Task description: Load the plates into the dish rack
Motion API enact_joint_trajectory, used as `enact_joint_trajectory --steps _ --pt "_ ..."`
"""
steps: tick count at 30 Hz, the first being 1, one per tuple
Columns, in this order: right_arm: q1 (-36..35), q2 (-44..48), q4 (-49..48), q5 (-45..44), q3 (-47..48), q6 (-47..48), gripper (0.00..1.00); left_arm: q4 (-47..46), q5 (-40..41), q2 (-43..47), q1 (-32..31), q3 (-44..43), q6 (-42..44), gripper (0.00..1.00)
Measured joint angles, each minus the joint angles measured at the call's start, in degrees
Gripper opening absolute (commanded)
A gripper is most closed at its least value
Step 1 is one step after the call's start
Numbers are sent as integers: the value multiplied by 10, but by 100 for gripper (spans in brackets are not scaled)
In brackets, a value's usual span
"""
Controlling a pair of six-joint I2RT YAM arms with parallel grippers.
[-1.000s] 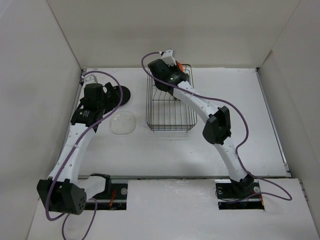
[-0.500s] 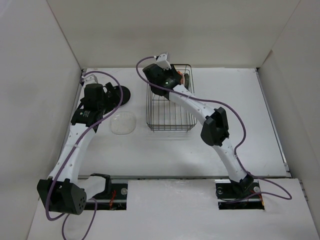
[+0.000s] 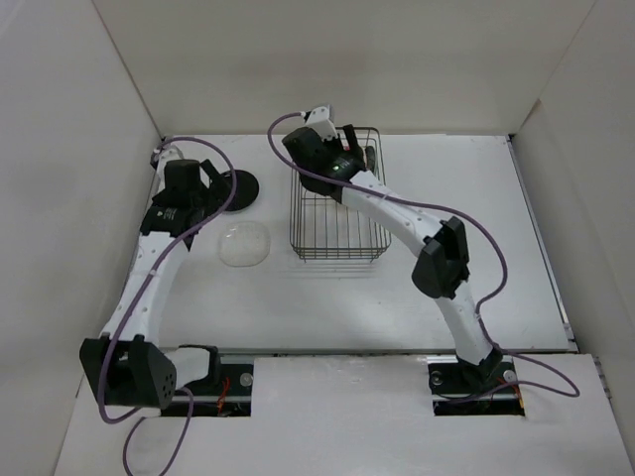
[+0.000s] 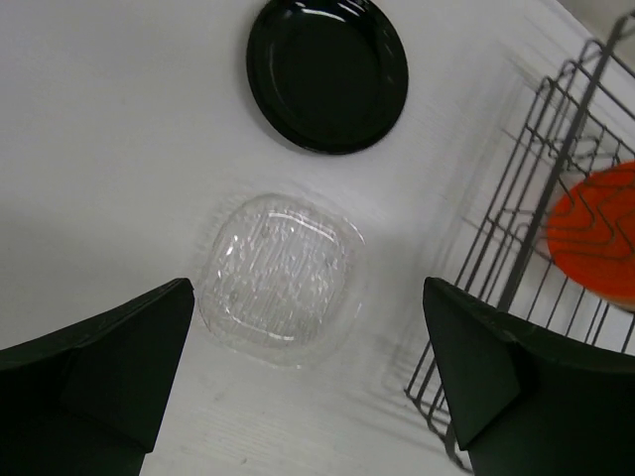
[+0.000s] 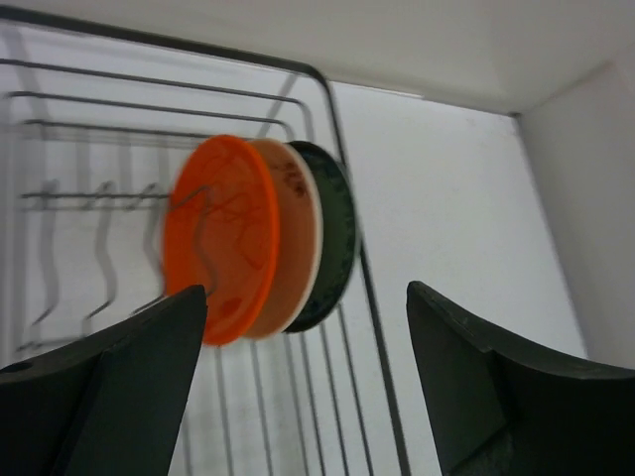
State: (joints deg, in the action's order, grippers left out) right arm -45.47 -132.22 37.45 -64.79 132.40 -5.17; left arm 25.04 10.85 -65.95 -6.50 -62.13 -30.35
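Note:
The rim of the black plate point(image 3: 241, 188) is farther outward than my left gripper's open fingers, and lower. I should next move them outward and down onto it on the plate's side away from the rack, where bare table leaves room.
Three plates stand on edge at the far end of the black wire dish rack point(image 3: 337, 256): orange point(image 5: 220, 238), cream point(image 5: 298, 233) and dark teal point(image 5: 332, 238). My right gripper point(image 5: 306, 293) is open just short of them, over the rack's far end point(image 3: 347, 149), with nothing between its fingers. The black plate point(image 4: 327, 71) lies flat on the table left of the rack point(image 4: 556, 198). The clear plate point(image 4: 283, 278) lies nearer, beside the rack. My left gripper point(image 4: 306, 297) hangs wide open above the clear plate, beside the black plate point(image 3: 241, 188).
White walls close in the table on the left, back and right. The rack's near rows of tines point(image 5: 99, 248) hold no plates. Purple cables loop along both arms.
My right gripper has opened and let go of the orange plate, which now stands in the rack beside the cream one. The left wrist shifted slightly toward the back left.

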Motion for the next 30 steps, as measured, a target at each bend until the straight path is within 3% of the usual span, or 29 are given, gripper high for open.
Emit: enact_joint_trajectory --steps 5,9,12,17,22,26,27,30 --pt "-22 211 -37 202 -165 -4 86 -9 -45 -99 90 -44 -33 100" --pt "-28 429 -143 380 -320 -5 88 -40 -66 -182 145 -46 -57 100" --pt "-29 526 -199 486 -376 -6 88 -63 -95 -247 161 -59 -62 100" --pt "-34 581 -257 605 -441 -15 89 -140 -159 -367 175 -95 -68 98" --pt "-37 603 -259 660 -515 -29 89 -212 -224 -450 184 -101 -81 93" --pt "-37 628 -259 667 -544 -36 89 -256 -250 -471 186 -129 -91 76" --pt "-37 636 -259 665 -547 -37 89 -265 -255 -478 186 -134 -93 67" --pt "-37 665 -262 644 -553 -39 89 -283 -268 -500 186 -138 -100 63"
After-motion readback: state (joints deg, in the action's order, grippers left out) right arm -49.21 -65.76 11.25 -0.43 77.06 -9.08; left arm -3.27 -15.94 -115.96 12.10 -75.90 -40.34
